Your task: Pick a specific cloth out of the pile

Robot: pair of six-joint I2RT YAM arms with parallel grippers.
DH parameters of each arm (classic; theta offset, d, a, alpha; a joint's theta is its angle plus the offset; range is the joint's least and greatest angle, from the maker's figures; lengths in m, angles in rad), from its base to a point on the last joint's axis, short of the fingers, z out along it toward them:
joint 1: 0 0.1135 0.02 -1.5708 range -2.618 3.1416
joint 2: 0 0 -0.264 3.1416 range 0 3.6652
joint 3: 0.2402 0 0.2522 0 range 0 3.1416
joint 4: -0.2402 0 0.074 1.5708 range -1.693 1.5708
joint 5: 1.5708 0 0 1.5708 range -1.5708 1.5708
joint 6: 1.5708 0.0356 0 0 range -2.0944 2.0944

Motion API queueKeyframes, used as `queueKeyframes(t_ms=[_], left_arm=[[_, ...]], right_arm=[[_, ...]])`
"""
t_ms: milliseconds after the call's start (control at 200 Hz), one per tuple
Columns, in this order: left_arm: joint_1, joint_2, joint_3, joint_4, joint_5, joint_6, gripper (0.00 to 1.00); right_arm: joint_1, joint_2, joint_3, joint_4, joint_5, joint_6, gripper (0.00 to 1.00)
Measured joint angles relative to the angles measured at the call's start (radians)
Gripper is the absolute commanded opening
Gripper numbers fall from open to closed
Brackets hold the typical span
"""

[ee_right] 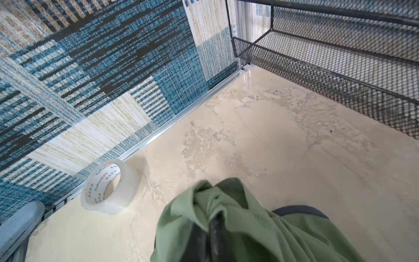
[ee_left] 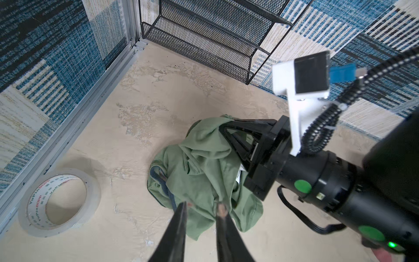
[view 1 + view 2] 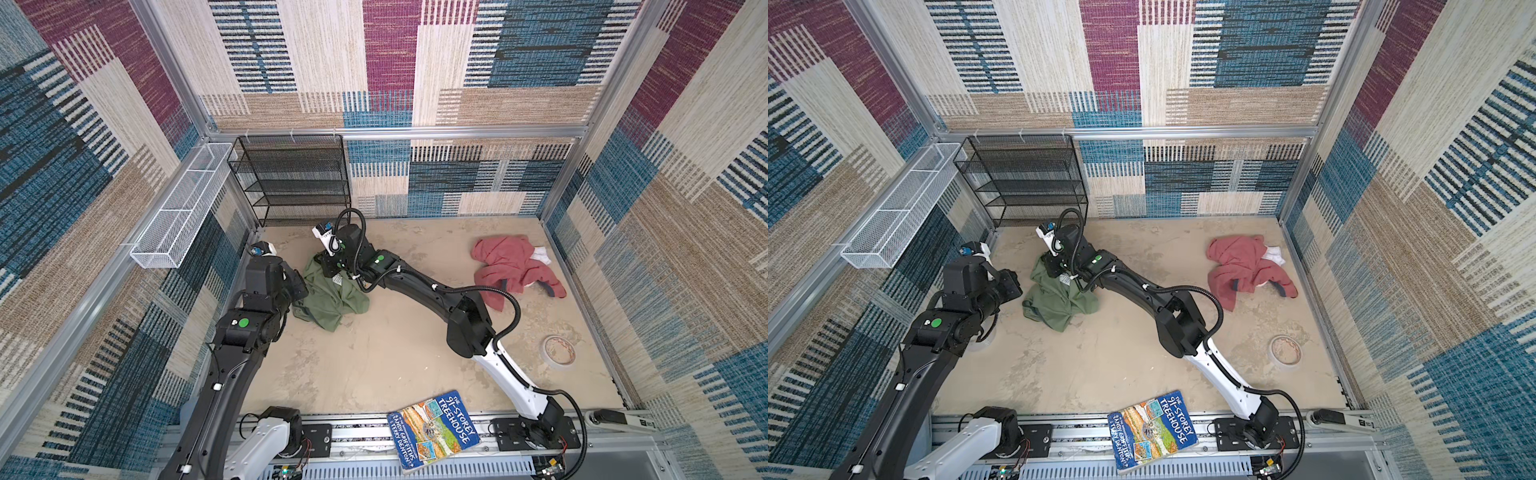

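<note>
Most of the olive-green cloth already rests on the floor, so the right gripper next lowers toward the bunched folds beneath it and releases the cloth's far upper fold.
The cloth (image 3: pixel 332 295) (image 3: pixel 1059 299) is an olive-green garment, bunched on the floor at left of centre. It has a small white label (image 3: pixel 338 281) and grey trim (image 2: pixel 169 190). My right gripper (image 3: pixel 326 269) (image 3: pixel 1050 266) reaches across and is shut on the cloth's far upper fold, which drapes over its fingers (image 1: pixel 215 229). My left gripper (image 2: pixel 201 205) (image 3: pixel 301 286) hovers at the cloth's left edge, its jaws a little apart and holding nothing. The rest of the pile, a dusty-red garment (image 3: pixel 511 266) over a white one (image 3: pixel 542 254), lies apart at the back right.
A clear tape roll (image 2: pixel 59 202) (image 1: pixel 108 188) lies by the left wall near the cloth. A second tape roll (image 3: pixel 559 351) lies at the right. A black mesh rack (image 3: pixel 291 178) and a white wire basket (image 3: pixel 178 208) stand back left. A book (image 3: pixel 432 432) rests on the front rail.
</note>
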Motion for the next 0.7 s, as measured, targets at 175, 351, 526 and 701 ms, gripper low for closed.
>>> queueKeyframes(t_ms=[175, 351, 526, 701], left_arm=[[0.0, -0.006, -0.002, -0.007, 0.0, 0.0, 0.27], [0.0, -0.005, -0.013, -0.008, 0.004, 0.0, 0.27], [0.0, 0.002, -0.032, -0.008, 0.023, 0.0, 0.27], [0.0, 0.021, -0.048, -0.007, 0.027, 0.0, 0.27]], right_arm=[[0.0, 0.05, -0.002, 0.0, -0.024, 0.011, 0.0], [0.0, 0.053, -0.058, 0.024, -0.033, 0.029, 0.13], [0.001, 0.026, -0.15, 0.045, -0.029, 0.035, 0.42], [0.001, -0.091, -0.3, 0.097, 0.01, 0.035, 0.48]])
